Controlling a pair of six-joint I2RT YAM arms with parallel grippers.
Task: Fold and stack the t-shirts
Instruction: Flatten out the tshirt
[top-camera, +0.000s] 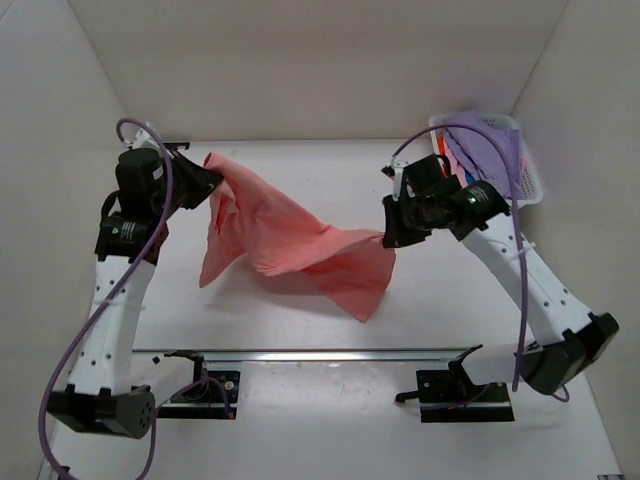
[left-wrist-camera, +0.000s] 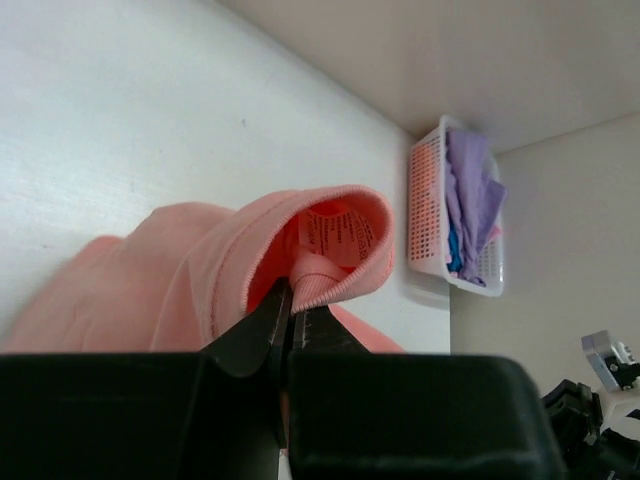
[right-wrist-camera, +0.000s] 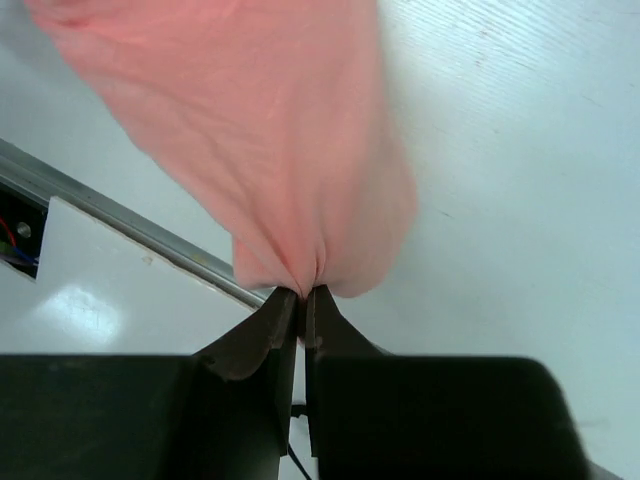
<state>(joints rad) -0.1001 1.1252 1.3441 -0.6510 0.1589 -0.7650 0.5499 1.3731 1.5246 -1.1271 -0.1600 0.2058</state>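
The salmon-pink t-shirt (top-camera: 285, 240) hangs slack between my grippers, so my left gripper next needs to pull up and back, then let go of the collar while still above the tabletop, so that it drops onto it.
A salmon-pink t-shirt (top-camera: 285, 240) hangs stretched above the table between my two grippers, its loose parts drooping toward the table. My left gripper (top-camera: 207, 183) is shut on the ribbed collar of the salmon-pink t-shirt (left-wrist-camera: 330, 285) at the back left; the neck label shows inside the collar. My right gripper (top-camera: 390, 232) is shut on a bunched edge of the same shirt (right-wrist-camera: 300, 200) at mid right. Other t-shirts, lavender-purple (top-camera: 490, 150) with bits of pink and blue, lie in the basket.
A white plastic basket (top-camera: 525, 190) stands at the back right corner; it also shows in the left wrist view (left-wrist-camera: 425, 220). A metal rail (top-camera: 300, 354) runs along the table's near edge. White walls enclose the table on the left, back and right.
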